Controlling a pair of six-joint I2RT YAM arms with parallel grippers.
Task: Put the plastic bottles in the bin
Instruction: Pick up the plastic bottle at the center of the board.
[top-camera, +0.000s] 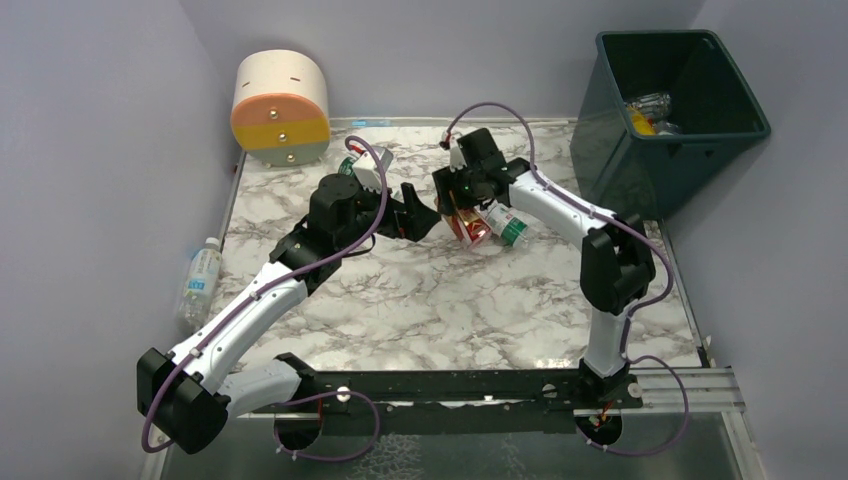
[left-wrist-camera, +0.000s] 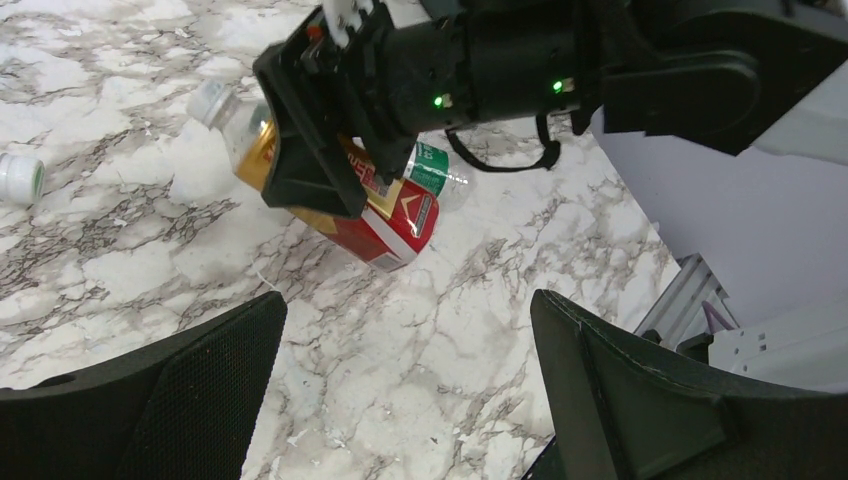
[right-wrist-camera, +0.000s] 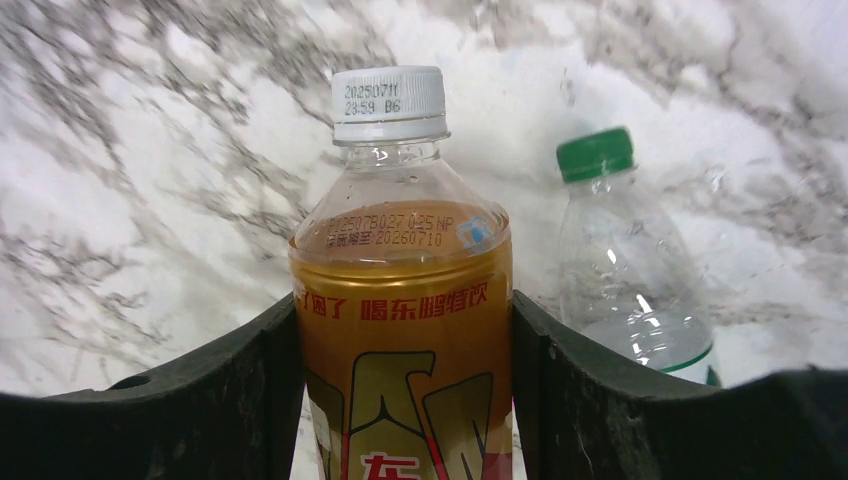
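My right gripper raises the empty bottle with the gold and red label next and carries it outward over the bin's opening (top-camera: 664, 84) to release it. The bin's rim stands well above the marble.
My right gripper (top-camera: 460, 205) is shut on an empty bottle with a gold and red label (top-camera: 470, 226) and a white cap. The fingers clamp its body in the right wrist view (right-wrist-camera: 405, 330), and it is tilted low over the marble in the left wrist view (left-wrist-camera: 385, 205). A clear green-capped bottle (top-camera: 508, 225) lies right beside it (right-wrist-camera: 630, 270). My left gripper (top-camera: 415, 215) is open and empty, just left of the held bottle, its jaws wide over bare marble (left-wrist-camera: 405, 310). The dark teal bin (top-camera: 620, 160) stands at the far right with bottles (top-camera: 650, 112) inside.
A round cream, orange and yellow drum (top-camera: 280, 105) stands at the back left. A green-labelled bottle (top-camera: 365, 165) lies behind my left arm. Another bottle (top-camera: 200, 280) lies off the table's left edge. A white-capped bottle end (left-wrist-camera: 18, 178) shows at the left.
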